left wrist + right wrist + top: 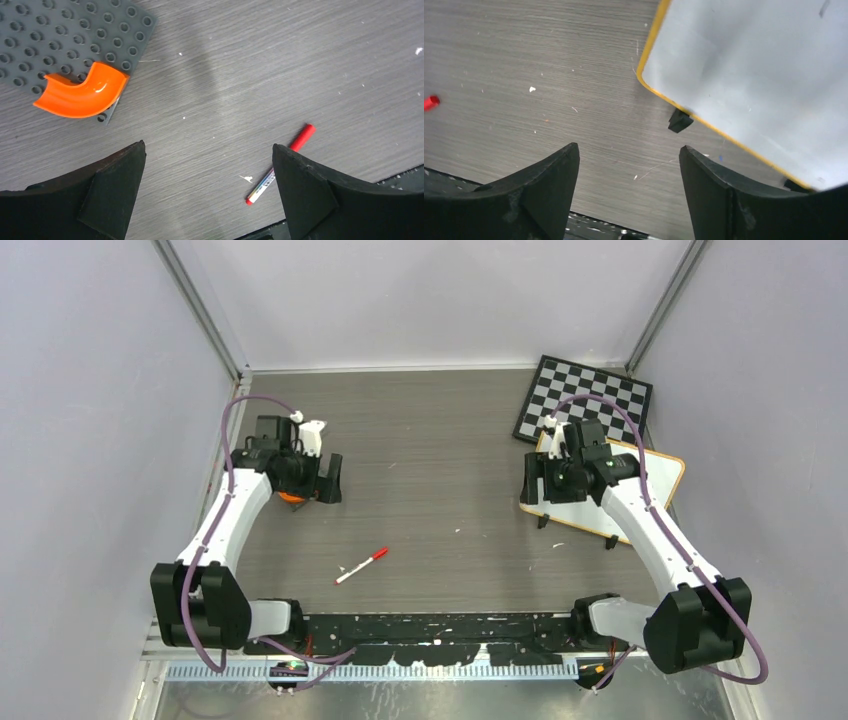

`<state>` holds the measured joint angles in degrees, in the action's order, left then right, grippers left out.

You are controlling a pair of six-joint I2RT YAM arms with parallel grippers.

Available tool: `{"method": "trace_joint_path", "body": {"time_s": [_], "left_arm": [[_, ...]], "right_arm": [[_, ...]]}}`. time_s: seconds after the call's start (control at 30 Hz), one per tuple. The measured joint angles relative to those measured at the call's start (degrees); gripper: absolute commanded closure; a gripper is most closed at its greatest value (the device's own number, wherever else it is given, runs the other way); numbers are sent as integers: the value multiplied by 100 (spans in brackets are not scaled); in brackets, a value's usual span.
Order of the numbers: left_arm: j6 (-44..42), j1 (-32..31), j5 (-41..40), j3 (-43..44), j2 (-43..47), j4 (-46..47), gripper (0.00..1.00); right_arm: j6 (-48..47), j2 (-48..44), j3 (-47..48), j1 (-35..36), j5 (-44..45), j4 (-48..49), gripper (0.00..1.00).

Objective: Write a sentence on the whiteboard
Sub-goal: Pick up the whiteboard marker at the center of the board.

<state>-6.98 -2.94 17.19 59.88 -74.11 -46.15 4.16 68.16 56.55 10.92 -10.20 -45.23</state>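
Observation:
My left gripper turns and comes back and down next to close on the marker's body (pixel 369 562) beside the cap. The marker lies at an angle on the tabletop.
The whiteboard (pixel 655 480) lies at the right of the table, white with an orange rim and black feet; its surface (pixel 754 65) shows blank, with no red sentence visible. A red-capped marker (pixel 362 565) lies loose on the table near the middle front; it also shows in the left wrist view (pixel 280 165). My left gripper (pixel 328 480) is open and empty, hovering at the left of the table. My right gripper (pixel 532 485) is open and empty, over the whiteboard's left edge, partly hiding the board.
A black-and-white checkered board (pixel 585 400) lies at the back right, partly under the whiteboard. A grey studded baseplate (pixel 60 35) with an orange curved piece (pixel 82 92) sits below my left gripper. A black rail (pixel 440 625) runs along the near edge.

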Motion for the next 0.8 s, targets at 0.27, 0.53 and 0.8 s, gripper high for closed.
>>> {"method": "trace_joint_path", "body": {"time_s": [0.27, 0.53, 0.8], "left_arm": [[627, -81, -599, -98, 210, 380, 0], [754, -90, -382, -98, 216, 546, 0], [232, -260, -37, -98, 81, 424, 0]], "right_arm": [[1626, -350, -605, 20, 804, -35, 38], [2317, -63, -1235, 22, 1434, 479, 41], [2496, 640, -1467, 33, 1587, 1215, 47]]}}
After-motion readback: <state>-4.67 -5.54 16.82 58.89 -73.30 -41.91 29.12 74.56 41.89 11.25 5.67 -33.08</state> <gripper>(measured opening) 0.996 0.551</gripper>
